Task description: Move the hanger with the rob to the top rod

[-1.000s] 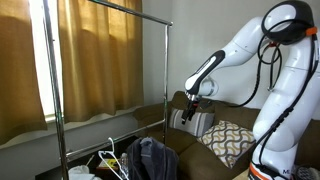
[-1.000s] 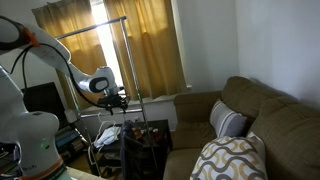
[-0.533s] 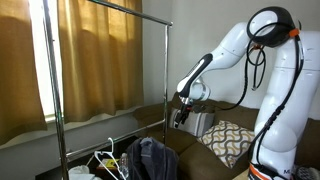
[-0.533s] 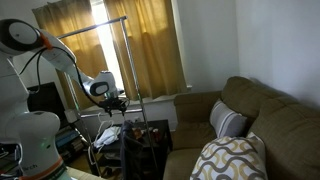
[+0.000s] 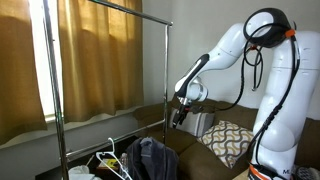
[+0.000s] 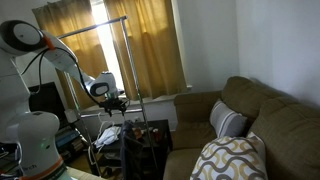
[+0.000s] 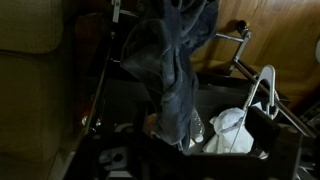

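Observation:
The dark bundle hangs lower on the rack and my fingers are still empty, so my gripper needs to reach outward and down onto the top of the robe.
The robe is a dark grey-blue bundle hanging low on the rack, by the right pole. It fills the upper middle of the wrist view and shows as a dark shape in an exterior view. Its light grey hanger shows at its neck in an exterior view. The top rod is a thin silver bar high above the robe, also seen in an exterior view. My gripper hangs in the air to the right of the rack, above the robe, apart from it, and looks open and empty. It also shows in an exterior view.
One bare white hanger hangs on the lower bar, beside the robe; it shows in the wrist view. A brown couch with patterned cushions stands behind the arm. Curtains hang behind the rack.
Between one second and half a second ago my gripper swung down and toward the rack. Since then it has barely moved. The robe has not moved.

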Available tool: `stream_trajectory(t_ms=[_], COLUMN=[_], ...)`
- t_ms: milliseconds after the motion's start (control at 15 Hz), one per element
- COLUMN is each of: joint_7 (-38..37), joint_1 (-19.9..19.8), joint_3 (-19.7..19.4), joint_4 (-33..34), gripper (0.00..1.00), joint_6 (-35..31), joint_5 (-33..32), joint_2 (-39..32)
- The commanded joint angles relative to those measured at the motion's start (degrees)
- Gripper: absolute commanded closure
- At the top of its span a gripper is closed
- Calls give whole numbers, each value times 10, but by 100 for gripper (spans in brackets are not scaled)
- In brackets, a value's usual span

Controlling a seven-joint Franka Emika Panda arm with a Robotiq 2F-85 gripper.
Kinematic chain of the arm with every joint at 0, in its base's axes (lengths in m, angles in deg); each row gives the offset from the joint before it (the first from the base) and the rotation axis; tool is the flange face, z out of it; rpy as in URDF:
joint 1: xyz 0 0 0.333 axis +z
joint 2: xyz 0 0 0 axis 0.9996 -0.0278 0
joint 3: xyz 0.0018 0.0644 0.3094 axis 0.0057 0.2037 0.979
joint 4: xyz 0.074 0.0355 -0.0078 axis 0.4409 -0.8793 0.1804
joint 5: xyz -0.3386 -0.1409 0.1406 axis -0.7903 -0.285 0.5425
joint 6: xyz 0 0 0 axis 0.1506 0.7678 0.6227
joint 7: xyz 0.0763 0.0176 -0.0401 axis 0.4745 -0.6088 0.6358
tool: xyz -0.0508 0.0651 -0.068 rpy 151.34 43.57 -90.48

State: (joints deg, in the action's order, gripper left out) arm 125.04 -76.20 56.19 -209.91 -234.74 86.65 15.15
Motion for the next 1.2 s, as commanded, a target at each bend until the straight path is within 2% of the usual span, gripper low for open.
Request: stream_trajectory(t_ms=[0,67,133,333,933,1133], joint_7=[63,79,99,157,348,404], joint_1=[-19,-26,-4,-13,-67,-84], joint_3=[37,48,31,55,160,190], joint_4=[36,45,55,89,250,300], gripper=[0,0,0,0,0,0], joint_6=[-37,-49,-62,-96,-164,-179], joint_5=[68,83,105,175,385,431], joint_2=[-69,-87,-106,-164,-345,-401])
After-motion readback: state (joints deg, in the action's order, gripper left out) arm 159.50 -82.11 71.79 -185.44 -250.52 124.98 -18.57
